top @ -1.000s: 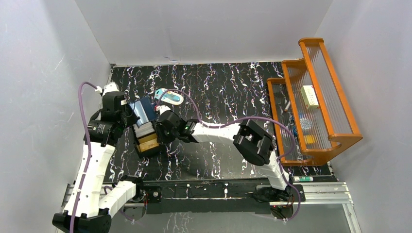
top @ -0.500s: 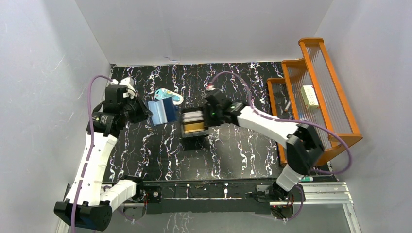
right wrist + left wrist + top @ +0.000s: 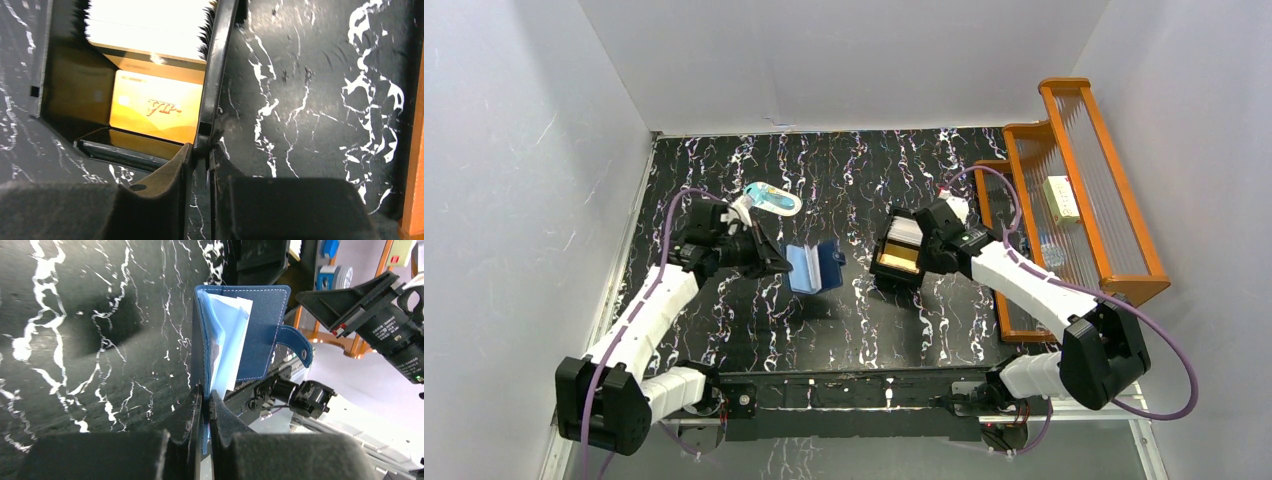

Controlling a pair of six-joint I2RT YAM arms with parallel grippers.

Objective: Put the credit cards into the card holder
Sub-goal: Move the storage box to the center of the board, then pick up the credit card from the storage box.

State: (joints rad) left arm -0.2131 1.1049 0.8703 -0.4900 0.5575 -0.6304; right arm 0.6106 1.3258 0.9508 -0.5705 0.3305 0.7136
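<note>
My right gripper stays low at the near end of the small black box tray's side (image 3: 921,272) (image 3: 203,138) next and spreads its fingers.
My left gripper (image 3: 774,264) is shut on the edge of the navy-blue card holder (image 3: 816,267), which hangs open a little left of the table's middle. In the left wrist view the card holder (image 3: 262,330) shows its pale-blue inside and snap tab, pinched in my left gripper (image 3: 206,394). My right gripper (image 3: 931,256) is shut on the wall of a small black box tray (image 3: 886,272) right of centre. In it lie white credit cards (image 3: 907,232) and a golden-tan card (image 3: 901,258). The right wrist view shows the gripper (image 3: 202,149) on the tray wall (image 3: 217,65), with the golden card (image 3: 155,107) and white cards (image 3: 150,25) inside.
A pale-blue-and-white oval item (image 3: 772,198) lies at the back left, behind my left arm. An orange wooden rack (image 3: 1074,200) with small items stands along the right edge. The grey walls close in the left, back and right.
My left arm has carried the card holder right and nearer, toward the middle. My right arm has carried the black tray with the cards to the right, away from the card holder.
</note>
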